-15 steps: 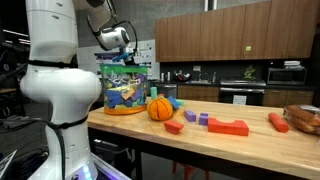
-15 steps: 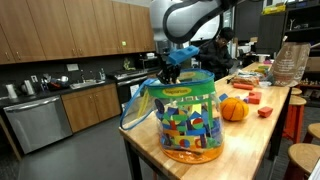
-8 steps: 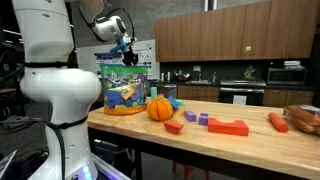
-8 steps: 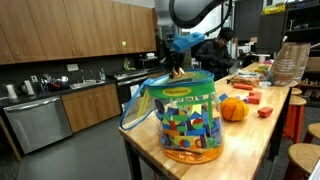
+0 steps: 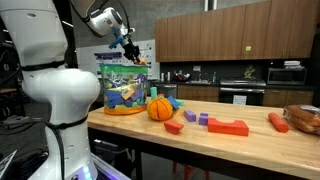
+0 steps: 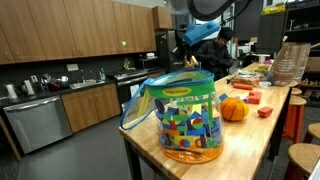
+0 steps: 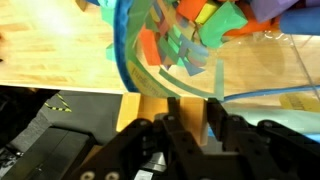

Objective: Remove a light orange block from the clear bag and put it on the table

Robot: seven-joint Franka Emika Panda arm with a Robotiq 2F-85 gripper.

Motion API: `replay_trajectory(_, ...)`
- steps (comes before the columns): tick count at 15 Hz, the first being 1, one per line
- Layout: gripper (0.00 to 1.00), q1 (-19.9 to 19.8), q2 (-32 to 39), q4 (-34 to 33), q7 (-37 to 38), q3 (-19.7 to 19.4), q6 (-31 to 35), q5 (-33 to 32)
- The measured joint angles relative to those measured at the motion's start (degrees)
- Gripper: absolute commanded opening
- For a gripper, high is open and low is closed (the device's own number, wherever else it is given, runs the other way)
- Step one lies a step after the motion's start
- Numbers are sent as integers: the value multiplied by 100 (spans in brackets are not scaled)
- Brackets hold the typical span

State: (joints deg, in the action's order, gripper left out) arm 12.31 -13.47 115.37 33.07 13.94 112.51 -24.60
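My gripper swings the small light orange block (image 7: 191, 120) off the bag's opening next and lowers it toward the table beside the ribbed orange ball.
The clear bag (image 5: 122, 88) with a green top band stands at the end of the wooden table (image 5: 250, 142), full of colourful toys. It also shows in the exterior view (image 6: 185, 115) and from above in the wrist view (image 7: 190, 40). My gripper (image 5: 134, 56) hangs in the air just above the bag's open mouth, as the exterior view (image 6: 190, 61) also shows. In the wrist view the gripper (image 7: 192, 102) is shut on a small light orange block (image 7: 191, 120) held between its fingers, clear of the bag.
A ribbed orange ball (image 5: 160, 108) sits beside the bag, also seen in the exterior view (image 6: 233, 109). Red blocks (image 5: 228, 127), purple blocks (image 5: 190, 117) and a red-orange cylinder (image 5: 278, 122) lie further along. A bagged loaf of bread (image 5: 303, 118) stands at the far end.
My gripper has risen out of the bag's mouth and drifted slightly toward the table's middle, carrying the small block. The bag and the other toys have not moved.
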Motion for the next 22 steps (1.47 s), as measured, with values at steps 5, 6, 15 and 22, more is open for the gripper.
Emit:
replay_trajectory(5,9,-414,-657,616,290,-19,73,-70)
replay_trajectory(6,9,-516,-765,771,323,-53,153,-70)
replay_trajectory(15,9,-1553,-1156,2050,350,-656,1899,-69)
replay_trajectory(22,59,-2001,-610,2369,60,-1007,3079,16)
